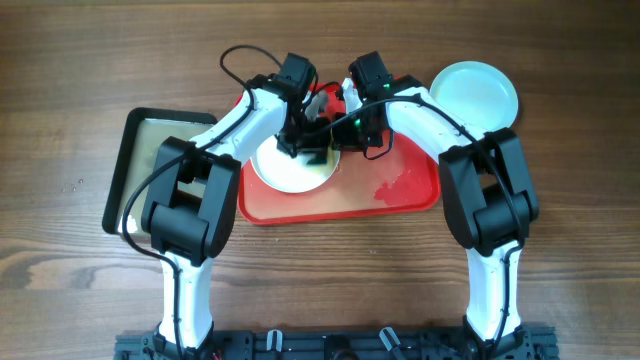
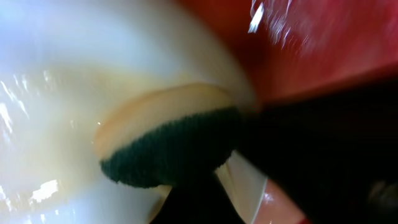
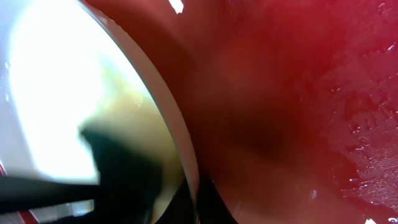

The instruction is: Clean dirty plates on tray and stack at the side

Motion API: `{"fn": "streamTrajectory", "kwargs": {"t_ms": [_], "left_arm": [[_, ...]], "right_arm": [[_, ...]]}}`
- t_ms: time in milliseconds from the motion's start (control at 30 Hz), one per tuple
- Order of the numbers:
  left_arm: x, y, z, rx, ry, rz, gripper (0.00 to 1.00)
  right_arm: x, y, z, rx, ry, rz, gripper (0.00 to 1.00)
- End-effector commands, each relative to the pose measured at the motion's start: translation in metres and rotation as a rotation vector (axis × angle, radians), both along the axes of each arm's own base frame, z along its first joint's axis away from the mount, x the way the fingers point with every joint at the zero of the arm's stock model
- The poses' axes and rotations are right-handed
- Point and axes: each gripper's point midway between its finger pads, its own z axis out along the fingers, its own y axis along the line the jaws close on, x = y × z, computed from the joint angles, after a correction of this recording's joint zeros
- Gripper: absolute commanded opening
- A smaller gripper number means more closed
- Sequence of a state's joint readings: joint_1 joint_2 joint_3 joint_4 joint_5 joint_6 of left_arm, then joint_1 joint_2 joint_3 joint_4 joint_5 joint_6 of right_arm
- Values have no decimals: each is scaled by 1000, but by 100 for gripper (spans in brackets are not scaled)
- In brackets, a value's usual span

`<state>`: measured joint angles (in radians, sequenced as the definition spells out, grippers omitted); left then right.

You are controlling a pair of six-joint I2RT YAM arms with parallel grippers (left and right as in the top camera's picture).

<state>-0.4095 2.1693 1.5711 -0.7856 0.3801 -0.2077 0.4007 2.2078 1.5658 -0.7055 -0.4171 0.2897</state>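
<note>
The pale blue plate (image 1: 475, 92) is to the right of my right gripper in the overhead view, so I need to lift the white plate's rim, carry it across and let it go on top.
A white plate (image 1: 285, 175) with yellowish smears lies on the left part of the red tray (image 1: 400, 185). My left gripper (image 1: 303, 140) is shut on a yellow-and-dark-green sponge (image 2: 174, 146) and presses it on the white plate (image 2: 50, 124). My right gripper (image 1: 340, 128) is shut on the plate's rim (image 3: 189, 180) at its far right edge; the plate (image 3: 56, 93) and the wet tray (image 3: 298, 93) fill that view. A pale blue plate (image 1: 475, 92) sits on the table beyond the tray's right corner. No other plate shows.
A black-rimmed tray (image 1: 125, 170) lies left of the red tray, partly under my left arm. Water streaks glisten on the red tray's right half (image 1: 395, 190). Bare wooden table surrounds both trays.
</note>
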Motion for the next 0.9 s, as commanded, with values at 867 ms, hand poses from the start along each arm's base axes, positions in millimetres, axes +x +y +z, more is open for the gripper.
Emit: {"fn": "streamTrajectory", "kwargs": {"t_ms": [867], "left_arm": [[24,129,85,234,49,475,4]], "right_arm": [[-4,-137,200,-881,-626,-264,4]]}}
